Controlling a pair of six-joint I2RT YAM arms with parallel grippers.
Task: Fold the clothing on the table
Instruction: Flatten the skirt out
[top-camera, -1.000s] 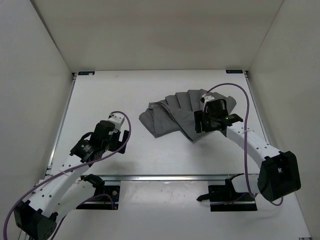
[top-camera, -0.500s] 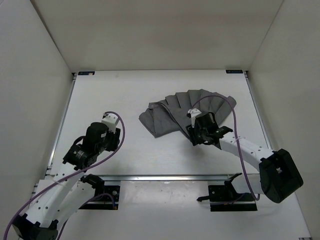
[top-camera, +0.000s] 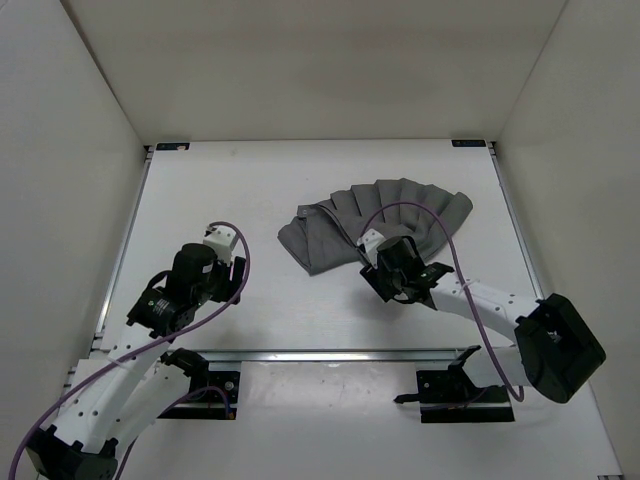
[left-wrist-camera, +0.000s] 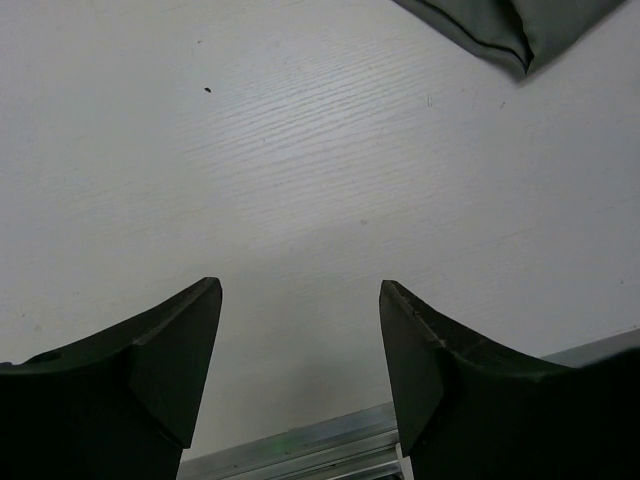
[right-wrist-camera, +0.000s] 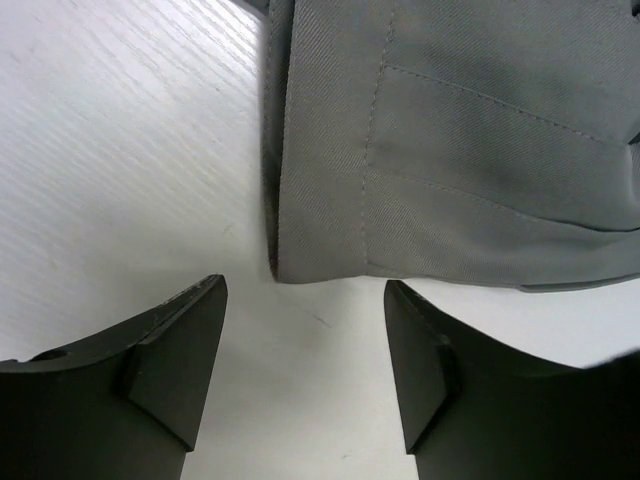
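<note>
The robot's right gripper should next lower and ease outward until its fingers are on both sides of the clothing's stitched hem corner (right-wrist-camera: 293, 268), since that corner is below and just outward of them.
The clothing (top-camera: 372, 222) is a dark grey pleated fan lying flat on the right half of the white table (top-camera: 240, 190). My right gripper (top-camera: 386, 272) hovers open just off the garment's near corner. In the right wrist view the stitched hem corner (right-wrist-camera: 330, 250) lies just beyond the fingertips, with bare table between them and nothing held in the right gripper (right-wrist-camera: 305, 290). My left gripper (top-camera: 224, 264) is open over bare table at the near left, well apart from the cloth. The left wrist view shows only a grey edge of the clothing (left-wrist-camera: 520, 25) far beyond the left gripper (left-wrist-camera: 300, 290).
A metal rail (top-camera: 330, 353) runs along the table's near edge and also shows under the left fingers as the rail (left-wrist-camera: 300, 455). Black brackets (top-camera: 172, 147) mark the far corners. White walls close in on three sides. Purple cables loop over both arms.
My right gripper has drawn back toward the near left, off the top of the clothing to its near corner. The left arm has risen slightly.
</note>
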